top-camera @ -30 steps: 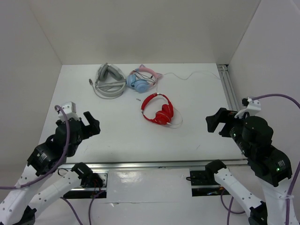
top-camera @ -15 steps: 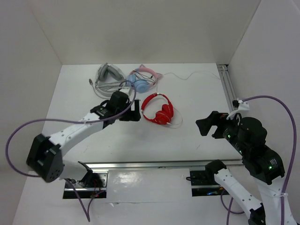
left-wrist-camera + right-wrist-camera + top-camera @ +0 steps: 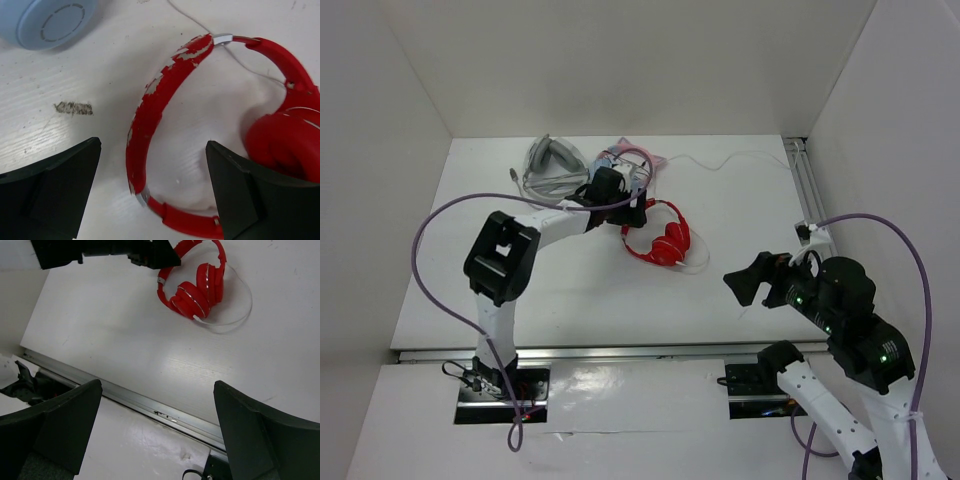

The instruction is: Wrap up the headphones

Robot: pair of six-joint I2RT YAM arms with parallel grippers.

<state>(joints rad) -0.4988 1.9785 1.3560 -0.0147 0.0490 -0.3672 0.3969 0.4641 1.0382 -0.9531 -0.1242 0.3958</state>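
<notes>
I will lower my left gripper onto the peeling middle of the headband [image 3: 150,110] and close it there, because the headband already runs between the gripper's open fingers.
The red headphones [image 3: 662,238] lie flat in the middle of the table, earcups folded together, with a loop of thin white cable [image 3: 700,262] beside them. My left gripper [image 3: 638,211] hangs open right over the left end of the headband. In the left wrist view the worn, peeling headband [image 3: 150,110] runs between the two fingers of the left gripper [image 3: 152,150], and nothing is gripped. My right gripper [image 3: 744,285] is open and empty, well to the right of the headphones and nearer the front. From the right wrist, the headphones [image 3: 192,287] show far ahead of the open right gripper [image 3: 157,390].
Grey-white headphones [image 3: 550,168] and light-blue and pink cat-ear headphones [image 3: 623,160] lie at the back left, the latter partly behind my left arm; their blue earcup [image 3: 50,20] shows close by. A white cable [image 3: 730,160] trails at the back. Metal rails run along the right [image 3: 808,195] and front [image 3: 620,350] edges.
My left arm has swung from the near left corner across the table to the red headphones' headband. The right gripper has drifted left and nearer. Both stayed open.
</notes>
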